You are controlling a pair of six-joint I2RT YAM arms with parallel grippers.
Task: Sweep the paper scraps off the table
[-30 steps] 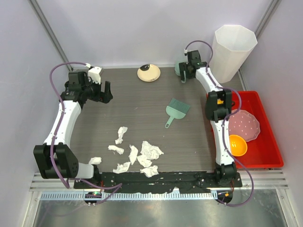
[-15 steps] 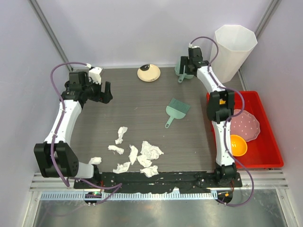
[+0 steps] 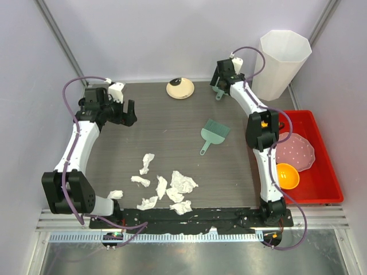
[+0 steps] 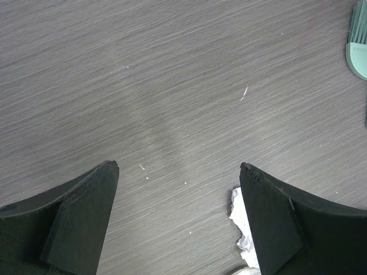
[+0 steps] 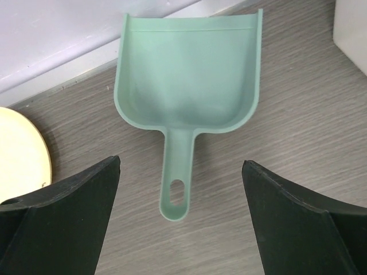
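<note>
My right gripper goes down around the dustpan's handle by the hole next, and then it will close.
Several white paper scraps [image 3: 172, 186] lie crumpled on the dark wood-grain table [image 3: 172, 120], near the front left. One scrap [image 4: 239, 226] shows beside my left gripper's right finger. My left gripper [image 3: 127, 116] [image 4: 179, 169] hovers open over bare table at the back left, holding nothing. At the back, my right gripper [image 3: 219, 82] [image 5: 180, 166] stands open above a green dustpan [image 5: 189, 74] [image 3: 219, 94]. Its fingers straddle the dustpan's handle without touching it. A green hand brush [image 3: 213, 133] [image 4: 360, 40] lies mid-table.
A tall white faceted bin [image 3: 281, 63] [image 5: 352, 23] stands at the back right. A red tray [image 3: 327, 197] on the right holds a pink plate [image 3: 298, 152] and an orange bowl [image 3: 287, 176]. A cream dish [image 3: 180, 88] [image 5: 20, 154] sits by the back wall.
My right gripper has risen a little and turned, and still sits over the dustpan. The left arm and the scraps have not moved.
</note>
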